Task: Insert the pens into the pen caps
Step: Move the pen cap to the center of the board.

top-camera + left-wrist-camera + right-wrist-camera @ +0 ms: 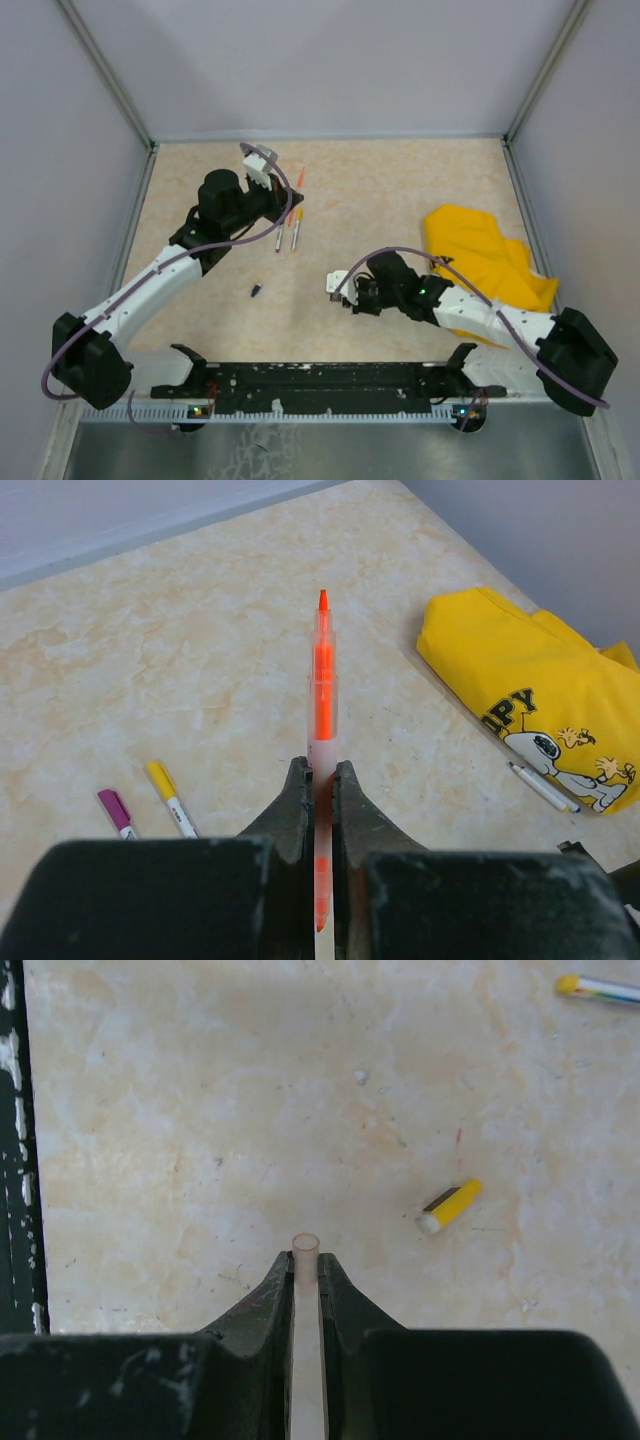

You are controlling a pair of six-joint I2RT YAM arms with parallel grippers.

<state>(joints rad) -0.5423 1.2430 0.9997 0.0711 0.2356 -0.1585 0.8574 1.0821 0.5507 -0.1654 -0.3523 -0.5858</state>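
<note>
The right gripper moves down onto the bare tabletop beneath it next and releases the pale translucent pen cap, since the loose yellow cap lies clear of that spot.
My left gripper is shut on an orange pen, whose uncapped orange tip points away from the camera. In the top view this pen sticks out past the left gripper toward the back right. My right gripper is shut on a pale translucent pen cap with its open end facing forward. That right gripper hangs low over the middle of the table. A loose yellow cap with a dark clip lies ahead of it. A purple-capped pen and a yellow-capped pen lie side by side.
A crumpled yellow cloth lies at the right, with two white pens on the table beside it. Two capped pens lie near the left gripper, and a small dark cap lies nearer the front. A black rail runs along the near edge.
</note>
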